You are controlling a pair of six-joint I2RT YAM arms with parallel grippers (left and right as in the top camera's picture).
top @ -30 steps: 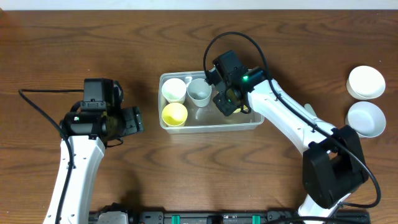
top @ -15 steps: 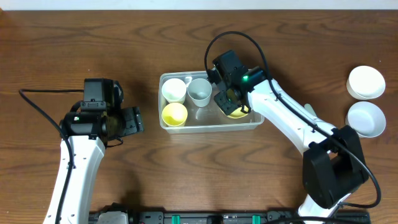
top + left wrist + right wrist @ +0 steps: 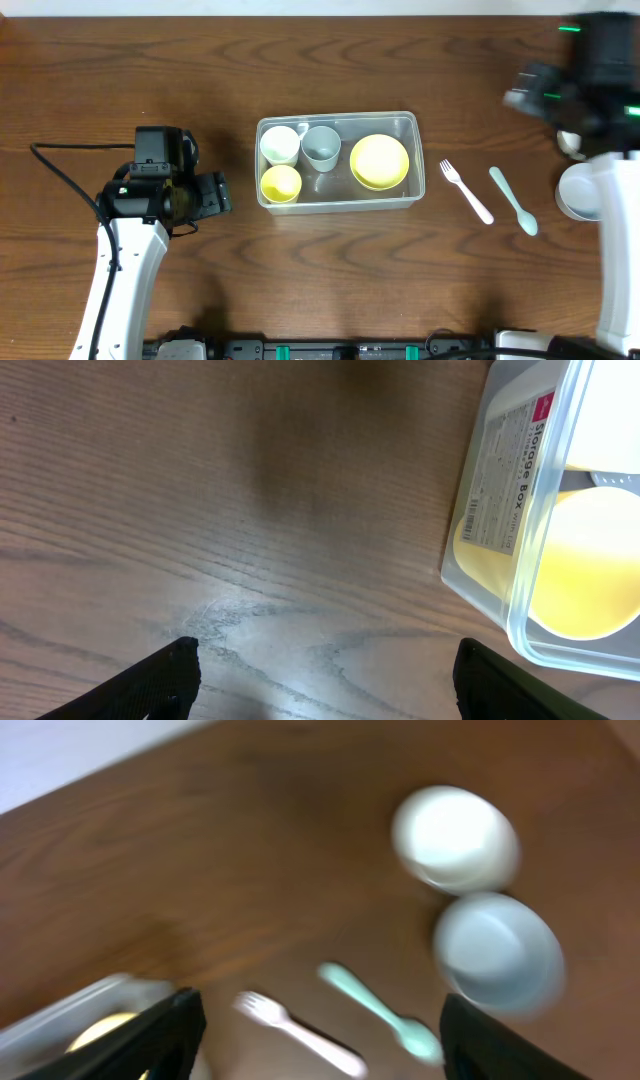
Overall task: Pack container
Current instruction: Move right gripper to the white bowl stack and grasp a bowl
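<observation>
I will lower my right gripper next toward the rim of the bowl beside the spoon, as the bowl is below the gripper, to its right in the wrist view.
The clear container (image 3: 340,118) sits mid-table holding a white cup (image 3: 280,145), a pale grey cup (image 3: 320,148), a yellow cup (image 3: 281,183) and a yellow bowl (image 3: 379,161). My right gripper (image 3: 320,1045) is open and empty, high over the far right; in the overhead view it is a blurred shape (image 3: 530,92). Between its fingers the wrist view shows a white fork (image 3: 300,1032) and a mint spoon (image 3: 380,1010) on the table. My left gripper (image 3: 325,690) is open over bare wood, left of the container's labelled end (image 3: 500,510).
The fork (image 3: 466,190) and spoon (image 3: 513,200) lie right of the container. Two bowls sit at the far right: a white one (image 3: 455,838) and a pale blue-grey one (image 3: 497,952), partly under the right arm in the overhead view.
The right gripper opened, left the yellow bowl in the container and swung away to the far right. The left arm has not moved.
</observation>
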